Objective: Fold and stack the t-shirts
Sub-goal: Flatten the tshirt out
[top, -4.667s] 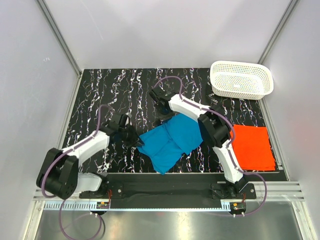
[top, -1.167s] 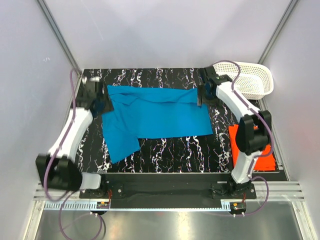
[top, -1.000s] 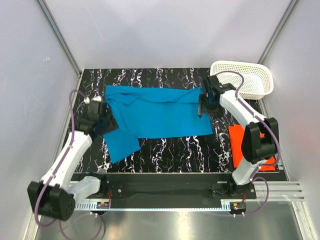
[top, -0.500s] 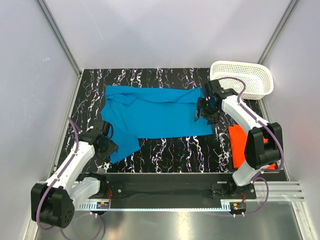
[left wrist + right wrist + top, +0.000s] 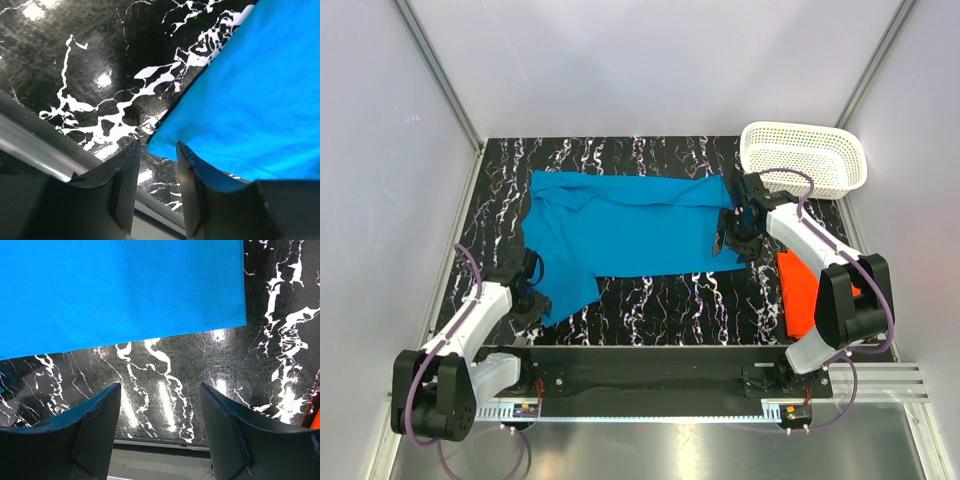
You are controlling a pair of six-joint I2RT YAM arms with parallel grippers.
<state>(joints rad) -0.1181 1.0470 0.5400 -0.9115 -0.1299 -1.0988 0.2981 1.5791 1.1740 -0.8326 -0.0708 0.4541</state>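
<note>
The blue t-shirt's near corner beside the orange-red t-shirt is lying flat outside the wide-open fingers of my right gripper, so my right gripper will next turn and go down onto that corner.
The bright blue t-shirt lies spread flat across the black marbled table. My left gripper sits low at its near-left corner. In the left wrist view that blue corner lies right at the tips of the left gripper, whose jaws stand narrowly apart with table showing between them. My right gripper hovers wide open at the shirt's near-right corner. In the right wrist view the hem lies just beyond the fingertips. The orange-red t-shirt lies folded at the right, partly behind the right arm.
A white perforated basket stands at the far right corner. The table's metal front rail runs just below the left fingers. White enclosure walls close in on both sides.
The crumpled blue shirt now lies spread out. Within the last second the left gripper came from the shirt's far-left side to its near-left corner, jaws narrowing; the right slid down the right edge.
</note>
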